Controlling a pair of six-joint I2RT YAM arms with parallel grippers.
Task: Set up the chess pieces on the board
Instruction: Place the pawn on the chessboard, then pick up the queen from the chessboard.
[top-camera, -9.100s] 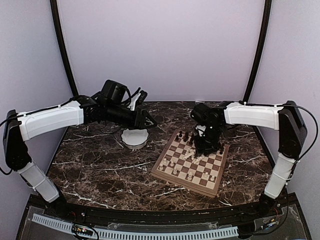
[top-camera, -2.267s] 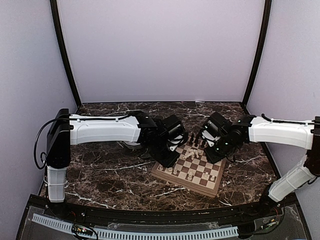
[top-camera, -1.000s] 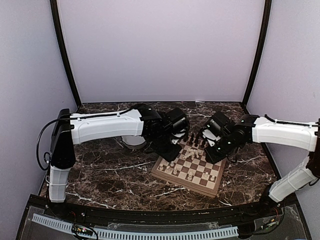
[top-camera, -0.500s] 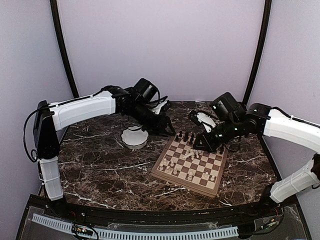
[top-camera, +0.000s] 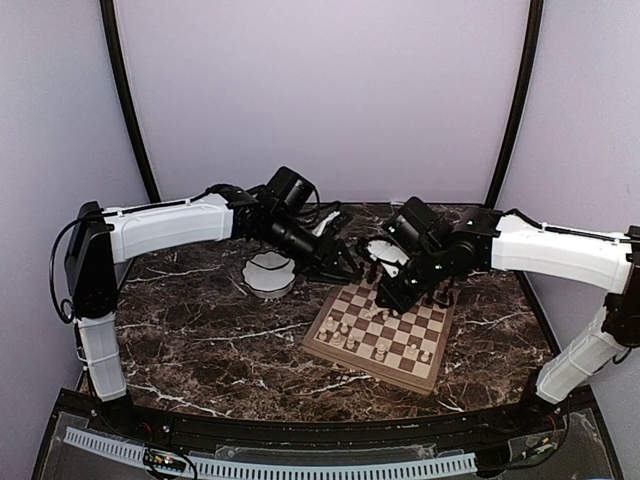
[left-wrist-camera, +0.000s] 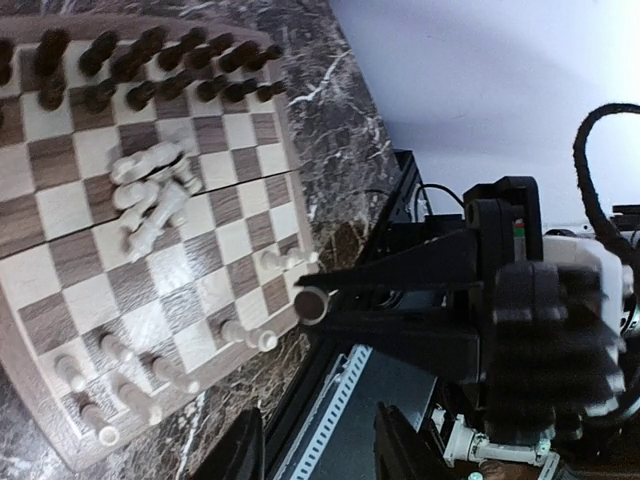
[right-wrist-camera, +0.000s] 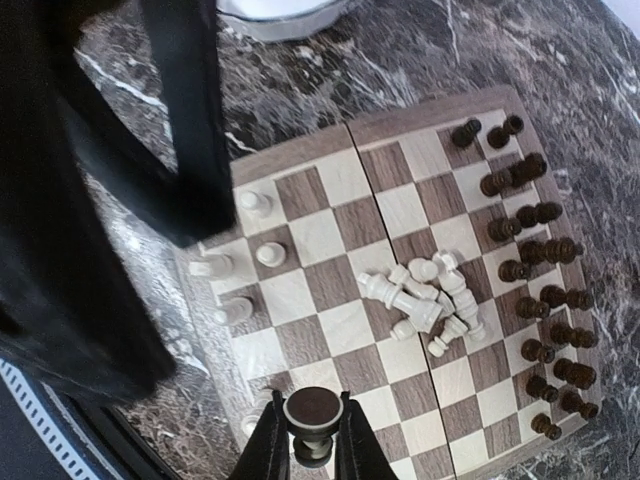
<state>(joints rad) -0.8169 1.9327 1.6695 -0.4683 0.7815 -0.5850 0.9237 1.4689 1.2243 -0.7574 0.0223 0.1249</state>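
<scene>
My right gripper moves down next and releases the pale piece on the empty squares between the heap and the front pieces, since they are below the gripper.
The board (top-camera: 330, 351) lies right of centre on the marble table. Dark chess pieces (right-wrist-camera: 540, 270) stand in two rows along its far side. A heap of pale pieces (right-wrist-camera: 425, 295) lies toppled mid-board, and a few pale pieces (right-wrist-camera: 268, 254) stand near the front edge. My right gripper (right-wrist-camera: 313, 432) hangs above the board, shut on a pale piece (right-wrist-camera: 313, 412) whose dark felt base faces the camera. My left gripper (top-camera: 349, 270) hovers by the board's far-left corner. In the left wrist view the left gripper (left-wrist-camera: 318, 455) is open and holds nothing.
A white scalloped bowl (top-camera: 268, 277) stands left of the board, in front of the left forearm. The left arm's black fingers (right-wrist-camera: 190, 130) cross the upper left of the right wrist view. The two grippers hang close together. A perforated cable track (top-camera: 270, 466) runs along the table's front.
The left gripper opened, lifted off the board's left side, swung back, then came to the far-left corner. The right gripper, still gripping its piece, rose and shifted left over the board.
</scene>
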